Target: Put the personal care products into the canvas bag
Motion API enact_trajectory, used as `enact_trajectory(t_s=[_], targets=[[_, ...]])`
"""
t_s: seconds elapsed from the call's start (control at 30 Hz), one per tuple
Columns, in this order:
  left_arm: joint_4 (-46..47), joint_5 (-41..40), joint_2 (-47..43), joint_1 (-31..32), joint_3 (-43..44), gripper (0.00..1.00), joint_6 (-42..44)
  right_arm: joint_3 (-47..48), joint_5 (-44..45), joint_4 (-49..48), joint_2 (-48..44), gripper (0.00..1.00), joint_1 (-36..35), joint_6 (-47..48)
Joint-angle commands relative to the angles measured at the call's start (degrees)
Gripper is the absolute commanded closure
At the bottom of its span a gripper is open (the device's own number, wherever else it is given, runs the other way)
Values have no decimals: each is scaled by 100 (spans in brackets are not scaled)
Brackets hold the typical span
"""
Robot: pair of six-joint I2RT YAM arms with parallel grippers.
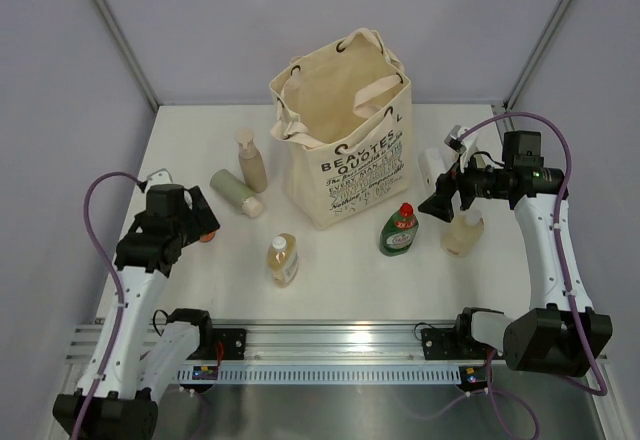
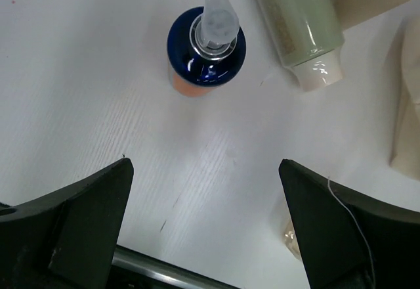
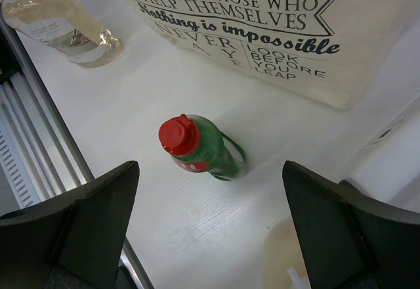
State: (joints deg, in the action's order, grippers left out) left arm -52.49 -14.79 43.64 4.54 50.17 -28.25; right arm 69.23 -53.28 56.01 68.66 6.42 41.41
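Note:
Next, my left gripper lowers and moves outward around that product's top.
The canvas bag (image 1: pixel 340 130) stands open at the table's middle back, its black lettering (image 3: pixel 262 26) facing the arms. Personal care products lie around it: a beige pump bottle (image 1: pixel 251 163), a sage-green tube (image 1: pixel 236 192) (image 2: pixel 298 23), an amber bottle (image 1: pixel 283 259) (image 3: pixel 62 20), a green bottle with a red cap (image 1: pixel 399 230) (image 3: pixel 203 148), a white tube (image 1: pixel 432 168) and a cream bottle (image 1: pixel 463 232). My left gripper (image 1: pixel 203 218) (image 2: pixel 205 167) hovers open just short of a small blue-topped orange bottle (image 2: pixel 207 52). My right gripper (image 1: pixel 442 200) (image 3: pixel 210 165) hangs open above the green and cream bottles.
A metal rail (image 1: pixel 330 345) runs along the near table edge below the arm bases. Grey walls enclose the table at the back and sides. The bag's flat cloth handles (image 1: pixel 290 120) droop at its left and right sides.

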Motion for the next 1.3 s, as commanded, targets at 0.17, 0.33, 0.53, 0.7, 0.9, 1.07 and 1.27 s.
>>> enact_trajectory(t_s=[0.17,0.33,0.53,0.7,0.9,1.07,1.27], targets=[[3805,-130,777,-75,-1501,2,1145,-41,-192,-90,7,0,-17,245],[4580,-209,1638,-278,-1458,3,1286,-41,-157,-64,15,0,-17,236],[4949,-490,2166,-295,-1422,4,1357,-41,-95,-134,15,0,-17,87],[5099,-831,2474,-322,-1387,9,1462,3,45,-160,33,1,-9,-1],[5495,-745,2632,-348,-1344,16,1638,82,116,-143,94,0,-17,-45],[5759,-508,2852,-348,-1159,24,1928,178,151,-99,156,0,-17,-54],[5978,-166,2957,-374,-1159,47,2244,196,204,-46,156,0,-17,16]])
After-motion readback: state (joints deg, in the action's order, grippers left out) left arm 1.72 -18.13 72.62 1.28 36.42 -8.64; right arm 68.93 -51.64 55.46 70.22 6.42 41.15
